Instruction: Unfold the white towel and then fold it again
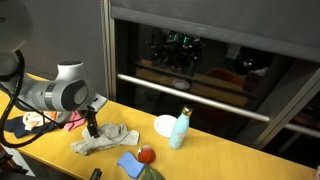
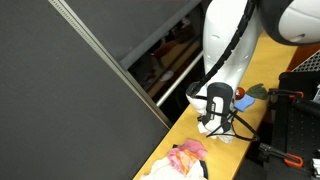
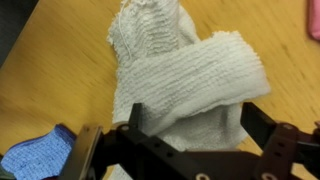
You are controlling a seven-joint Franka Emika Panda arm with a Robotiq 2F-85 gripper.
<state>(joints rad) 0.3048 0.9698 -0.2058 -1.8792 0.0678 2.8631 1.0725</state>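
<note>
The thick fold [image 1: 94, 139] [image 3: 198, 102] is next: my gripper will go down to it and close its fingers there.
The white towel [image 1: 108, 138] lies rumpled and folded over itself on the wooden table [image 1: 220, 160]. In the wrist view the towel [image 3: 185, 70] fills the middle, with a thick fold running across it. My gripper [image 3: 195, 125] is open, and its two dark fingers stand on either side of the towel's near end. In both exterior views the gripper [image 1: 92, 128] [image 2: 215, 118] points down at one end of the towel [image 2: 220, 132], at or just above it.
A light blue bottle [image 1: 179, 130] and a white plate [image 1: 165, 125] stand beyond the towel. A small blue cloth [image 1: 130, 163] [image 3: 35, 158] and a red object [image 1: 146, 154] lie near it. A heap of pink clothes [image 1: 60, 120] [image 2: 185, 158] sits behind the gripper. A dark window is behind the table.
</note>
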